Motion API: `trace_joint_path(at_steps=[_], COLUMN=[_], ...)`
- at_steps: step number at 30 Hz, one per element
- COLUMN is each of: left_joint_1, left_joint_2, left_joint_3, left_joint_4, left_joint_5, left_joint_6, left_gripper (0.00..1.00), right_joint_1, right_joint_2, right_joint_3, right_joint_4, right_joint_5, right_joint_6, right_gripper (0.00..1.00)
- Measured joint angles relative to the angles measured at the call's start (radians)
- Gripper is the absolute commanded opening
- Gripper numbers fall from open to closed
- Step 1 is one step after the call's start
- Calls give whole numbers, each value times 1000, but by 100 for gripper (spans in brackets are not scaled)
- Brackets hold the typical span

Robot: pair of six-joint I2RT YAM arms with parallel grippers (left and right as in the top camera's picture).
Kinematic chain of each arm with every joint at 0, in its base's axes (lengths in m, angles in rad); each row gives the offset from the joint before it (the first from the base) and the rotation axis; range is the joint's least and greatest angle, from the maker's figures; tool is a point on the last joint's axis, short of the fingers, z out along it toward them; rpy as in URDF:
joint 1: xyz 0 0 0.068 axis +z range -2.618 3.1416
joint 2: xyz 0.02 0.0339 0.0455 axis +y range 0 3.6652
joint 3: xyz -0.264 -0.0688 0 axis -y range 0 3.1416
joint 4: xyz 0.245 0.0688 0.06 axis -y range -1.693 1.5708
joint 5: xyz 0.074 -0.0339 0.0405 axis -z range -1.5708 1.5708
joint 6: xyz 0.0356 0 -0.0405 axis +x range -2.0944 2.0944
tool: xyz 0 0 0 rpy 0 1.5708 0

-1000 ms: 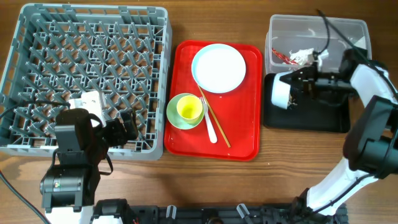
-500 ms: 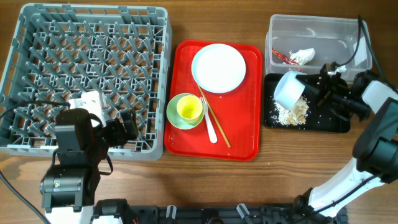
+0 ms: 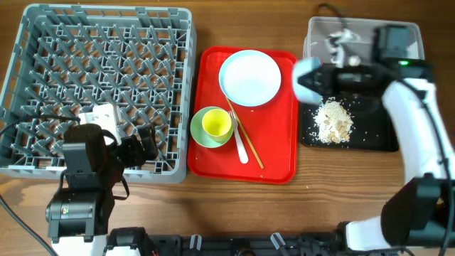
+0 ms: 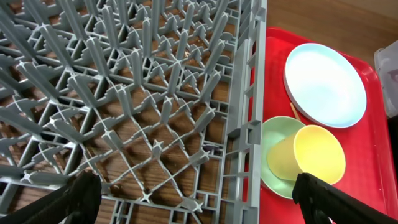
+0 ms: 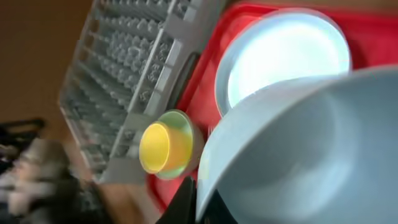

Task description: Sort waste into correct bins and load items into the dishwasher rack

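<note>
The emptied bowl comes across and down in my right gripper next, then gets released. The pale blue plate (image 3: pixel 249 77) (image 5: pixel 287 57) lies below the gripper and to its left in the overhead view.
My right gripper (image 3: pixel 325 77) is shut on a pale blue bowl (image 3: pixel 309 77), held tilted in the air between the red tray's right edge and the black tray (image 3: pixel 377 139). The bowl fills the lower right part of the right wrist view (image 5: pixel 298 149). Beige food scraps (image 3: pixel 333 121) lie heaped on the black tray. The clear tub (image 3: pixel 407 32) stands behind it; the wrapper is mostly hidden by my arm. My left gripper (image 3: pixel 142 146) is open and empty over the front right corner of the grey rack (image 3: pixel 99 85).
The red tray (image 3: pixel 274 153) holds a pale blue plate (image 3: pixel 249 77), a green bowl (image 3: pixel 199 131) with a yellow cup (image 3: pixel 216 124) in it, a white fork (image 3: pixel 242 149) and chopsticks (image 3: pixel 247 139). The rack holds nothing.
My right arm tipped the scraps onto the black tray, then lifted the blue bowl and carried it left toward the red tray. The left arm has not moved.
</note>
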Motion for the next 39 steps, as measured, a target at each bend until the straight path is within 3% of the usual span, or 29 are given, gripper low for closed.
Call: trace_joint_path(at_steps=[6, 9, 11, 15, 19, 22, 24, 28, 31, 35, 39], left_joint_1=[0, 0, 0, 0, 0, 0, 0, 0, 0, 0, 0], left_joint_2=[0, 0, 0, 0, 0, 0, 0, 0, 0, 0, 0], left_joint_3=[0, 0, 0, 0, 0, 0, 0, 0, 0, 0, 0], left_joint_4=[-1, -1, -1, -1, -1, -1, -2, -1, -1, -1, -1], left_joint_5=[0, 0, 0, 0, 0, 0, 0, 0, 0, 0, 0], left_joint_6=[0, 0, 0, 0, 0, 0, 0, 0, 0, 0, 0], left_gripper=[100, 100, 100, 100, 100, 100, 100, 100, 100, 100, 100], right_joint_1=[485, 571, 586, 584, 584, 570, 562, 577, 632, 660, 659], right_joint_2=[60, 198, 287, 358, 348, 185, 54, 19, 157, 283, 299], right_joint_3=[2, 2, 2, 2, 2, 2, 10, 9, -37, -39, -41], right_joint_4=[337, 413, 454, 486, 422, 342, 291, 155, 140, 140, 129], right_joint_5=[560, 650, 671, 690, 698, 696, 671, 564, 535, 530, 531], right_joint_6=[33, 37, 45, 55, 70, 82, 104, 203, 330, 398, 426], right_gripper=[4, 12, 21, 25, 49, 59, 59, 58, 41, 6, 4])
